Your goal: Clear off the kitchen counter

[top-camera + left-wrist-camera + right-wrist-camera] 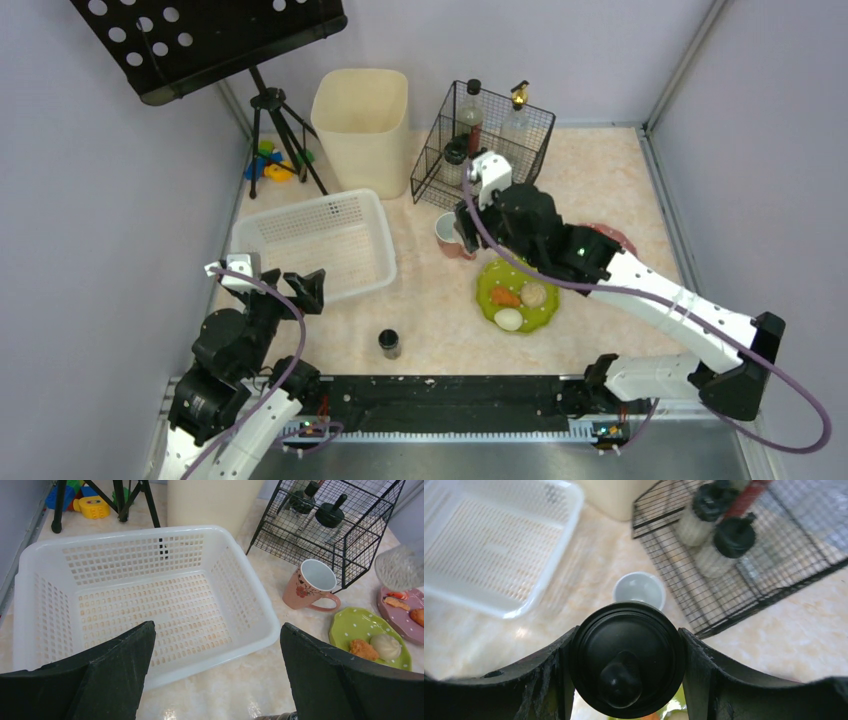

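The spot beside the cream bin is empty, so my right gripper next needs to go outward over the wire rack's near row [437, 187] [670, 555] to that spot, then down to let go of the bottle.
The kitchen counter [440, 320] is glossy beige marble. My right gripper [627, 632] is shut on a bottle with a round black lid [626, 660], held up over the pink mug [640, 589] beside the wire rack. In the top view that gripper [466, 222] hangs at the mug [445, 236]'s right edge. My left gripper [217, 630] is open and holds nothing. It hovers over the counter at the near edge of the white basket [150, 595]. In the top view the left gripper [292, 285] is at the basket's front left corner.
A black wire rack [485, 140] holds bottles, next to a cream bin [361, 115]. A pink plate [612, 238] lies behind the right arm. A small dark-lidded jar [389, 343] stands near the front rail. A music stand's tripod [272, 130] and toys [270, 165] fill the back left corner.
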You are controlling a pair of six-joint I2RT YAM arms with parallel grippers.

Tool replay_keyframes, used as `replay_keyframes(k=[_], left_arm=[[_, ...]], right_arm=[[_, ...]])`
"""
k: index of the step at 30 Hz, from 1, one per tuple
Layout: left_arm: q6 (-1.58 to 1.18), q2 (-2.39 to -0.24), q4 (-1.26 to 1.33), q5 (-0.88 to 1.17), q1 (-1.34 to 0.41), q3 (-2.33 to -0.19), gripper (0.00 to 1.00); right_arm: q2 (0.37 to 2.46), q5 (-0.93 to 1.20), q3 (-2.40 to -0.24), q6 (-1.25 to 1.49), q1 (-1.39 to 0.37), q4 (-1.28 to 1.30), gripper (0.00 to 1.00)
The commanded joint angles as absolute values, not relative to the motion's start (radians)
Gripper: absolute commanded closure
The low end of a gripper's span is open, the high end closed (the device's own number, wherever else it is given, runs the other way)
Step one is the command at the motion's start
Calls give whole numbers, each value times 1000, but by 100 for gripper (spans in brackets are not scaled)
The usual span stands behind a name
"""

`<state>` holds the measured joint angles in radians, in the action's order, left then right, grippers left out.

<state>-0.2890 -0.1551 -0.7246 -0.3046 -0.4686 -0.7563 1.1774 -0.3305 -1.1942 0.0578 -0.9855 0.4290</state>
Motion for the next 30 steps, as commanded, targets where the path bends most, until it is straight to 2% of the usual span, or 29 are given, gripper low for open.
replay_keyframes(k=[1, 9, 19, 30], left_arm=[[-282, -162, -677, -302, -472, -748, 1], [-283, -159, -678, -301, -472, -747, 1], [-284, -153, -678, -301, -472, -747, 1], [-284, -153, -677, -300, -474, -747, 1]], right_arm=[[1236, -375, -1317, 145, -848, 396, 88], [1399, -386, -1396, 173, -702, 336, 89], [1605, -454, -1469, 200, -687, 173, 92], [1709, -542, -1508, 252, -687, 41, 93]])
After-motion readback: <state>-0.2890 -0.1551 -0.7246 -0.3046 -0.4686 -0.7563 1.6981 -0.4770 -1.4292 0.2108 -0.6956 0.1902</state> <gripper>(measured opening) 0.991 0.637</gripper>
